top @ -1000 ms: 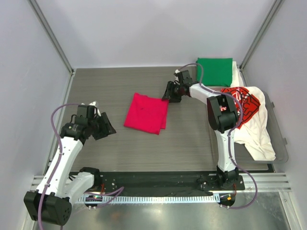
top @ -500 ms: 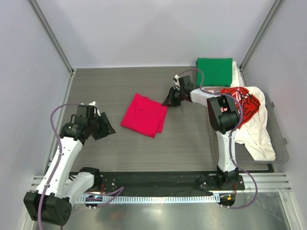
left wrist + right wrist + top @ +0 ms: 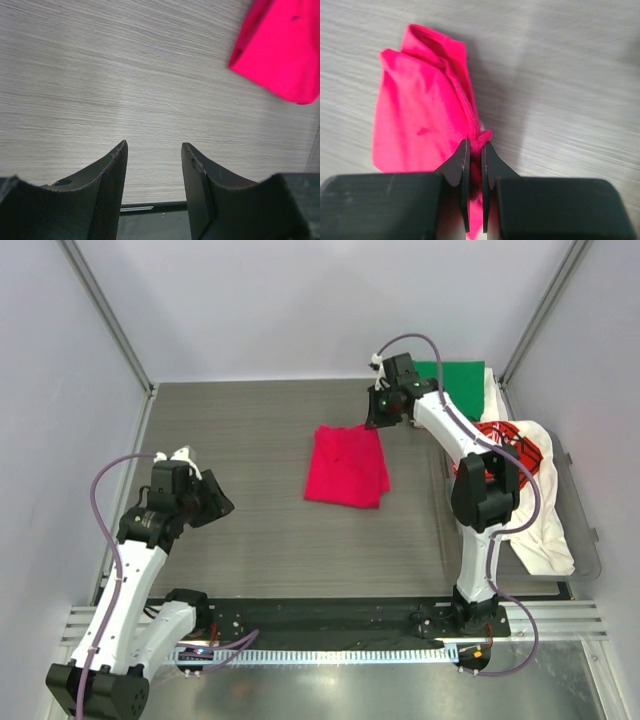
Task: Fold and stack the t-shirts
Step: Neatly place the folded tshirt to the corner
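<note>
My right gripper lifts and carries the magenta-red shirt over the folded green t-shirt (image 3: 458, 377) next, then releases it, as that lies to the gripper's right in the top view.
The folded magenta-red t-shirt (image 3: 347, 466) lies mid-table, and my right gripper (image 3: 381, 413) is shut on its far right corner. In the right wrist view the gripper (image 3: 475, 148) pinches a bunched edge of the shirt (image 3: 420, 115), which hangs down to the table. The folded green t-shirt (image 3: 458, 377) sits at the back right, partly behind the right arm. The white t-shirt with red-black print (image 3: 512, 448) lies crumpled at the right. My left gripper (image 3: 216, 503) is open and empty at the left; its wrist view shows the gripper (image 3: 152, 150) and the shirt's corner (image 3: 280, 45).
A clear tray (image 3: 590, 540) at the right edge holds the white cloth pile (image 3: 540, 530). Pale walls and metal posts close in the table on three sides. A metal rail (image 3: 330, 650) runs along the near edge.
My right gripper has moved back and to the right, pulling the magenta-red shirt with it and turning it. My left gripper rose slightly.
</note>
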Tool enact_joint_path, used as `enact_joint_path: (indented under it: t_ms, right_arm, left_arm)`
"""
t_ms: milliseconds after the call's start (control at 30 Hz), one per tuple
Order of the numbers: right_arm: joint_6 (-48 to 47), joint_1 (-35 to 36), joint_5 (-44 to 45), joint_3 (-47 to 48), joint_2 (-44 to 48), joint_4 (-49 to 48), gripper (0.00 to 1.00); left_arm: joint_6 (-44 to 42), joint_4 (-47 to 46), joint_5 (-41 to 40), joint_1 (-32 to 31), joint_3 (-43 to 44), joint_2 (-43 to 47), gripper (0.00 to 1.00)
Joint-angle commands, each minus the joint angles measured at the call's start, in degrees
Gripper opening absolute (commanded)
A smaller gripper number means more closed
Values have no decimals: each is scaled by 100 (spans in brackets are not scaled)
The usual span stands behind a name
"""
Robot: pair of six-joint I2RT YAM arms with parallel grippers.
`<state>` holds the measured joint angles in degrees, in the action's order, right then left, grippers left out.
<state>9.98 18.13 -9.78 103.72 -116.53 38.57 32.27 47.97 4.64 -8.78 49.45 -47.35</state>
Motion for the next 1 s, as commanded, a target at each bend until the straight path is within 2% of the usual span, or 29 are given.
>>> enact_joint_path:
  t_ms: [0,267,433,967]
  right_arm:
    - [-865,-55,845,542,447,686,1]
    - [-1577,-257,952,1536,394,1197,1]
    - [-1841,-538,557,1967,421,1206,1]
    - [-1929,-1250,196,3575,96,1267,1]
  left_arm:
    - [-63,-165,-322,-10,29,7,48]
    - [-2,-121,-693,-10,30,244,48]
    - [7,-103,-754,-10,29,209,48]
    - [78,-42,-1150,-10,38,535,43]
